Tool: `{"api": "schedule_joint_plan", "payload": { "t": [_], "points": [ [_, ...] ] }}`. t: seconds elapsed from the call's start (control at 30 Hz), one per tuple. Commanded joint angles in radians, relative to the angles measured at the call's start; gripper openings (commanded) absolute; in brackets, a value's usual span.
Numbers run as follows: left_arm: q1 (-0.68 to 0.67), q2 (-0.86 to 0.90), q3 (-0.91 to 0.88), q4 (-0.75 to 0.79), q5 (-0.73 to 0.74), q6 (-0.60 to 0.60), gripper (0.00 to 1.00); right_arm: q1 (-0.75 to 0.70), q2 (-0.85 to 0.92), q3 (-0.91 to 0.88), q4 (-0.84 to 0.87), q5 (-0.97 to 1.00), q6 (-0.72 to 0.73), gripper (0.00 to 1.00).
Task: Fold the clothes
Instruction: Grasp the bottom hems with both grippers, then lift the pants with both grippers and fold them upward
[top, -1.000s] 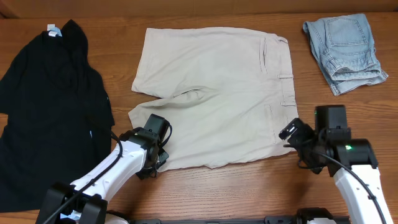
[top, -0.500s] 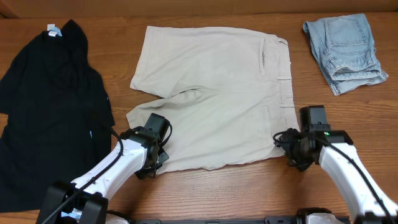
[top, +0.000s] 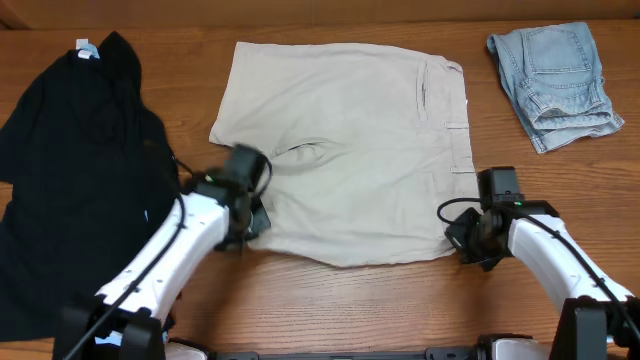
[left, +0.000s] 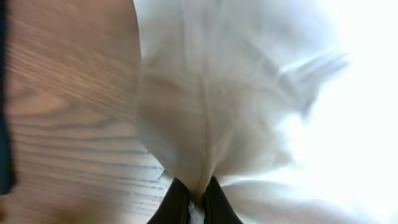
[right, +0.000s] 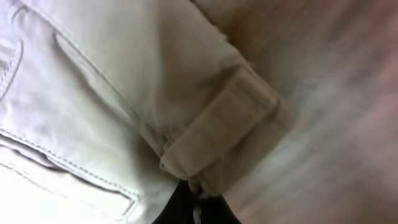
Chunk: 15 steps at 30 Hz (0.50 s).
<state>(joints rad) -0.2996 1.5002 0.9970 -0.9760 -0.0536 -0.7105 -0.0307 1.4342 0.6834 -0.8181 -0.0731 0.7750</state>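
Observation:
My left gripper should lift the near leg's hem, move it outward over the far leg's hem (top: 233, 95) and let it go, because the far leg lies outward of it.
The cream-beige shorts (top: 350, 140) lie flat in the middle of the table, waistband to the right. My left gripper (top: 252, 218) is shut on the near leg's hem, which is lifted and pulled back from the front edge. In the left wrist view the cloth (left: 205, 112) bunches into the closed fingers (left: 177, 202). My right gripper (top: 460, 235) is shut on the near waistband corner. The right wrist view shows a belt loop (right: 224, 130) just above its fingers (right: 177, 208). A black top (top: 80, 170) lies spread at the left. Small denim shorts (top: 555, 85) lie crumpled at the far right.
Bare wooden table (top: 350, 300) runs along the front edge, between and below the two arms. The black top's right edge lies close beside my left arm.
The left gripper has moved away from the front edge, taking the leg hem with it. The right gripper has come down onto the waistband corner and shut on it.

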Motion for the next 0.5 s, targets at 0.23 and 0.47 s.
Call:
{"api": "schedule_joint_plan", "payload": {
  "t": [0.23,0.47],
  "points": [
    [0.164,0.003,0.483,-0.267,-0.013,0.344,0.04,-0.096,-0.274,0.322,-0.338,0.045,-0.224,0.04],
    [0.166,0.003,0.708,-0.486,-0.122,0.367,0.04,-0.096,-0.402,0.475,-0.57,0.045,-0.253,0.04]
  ]
}}
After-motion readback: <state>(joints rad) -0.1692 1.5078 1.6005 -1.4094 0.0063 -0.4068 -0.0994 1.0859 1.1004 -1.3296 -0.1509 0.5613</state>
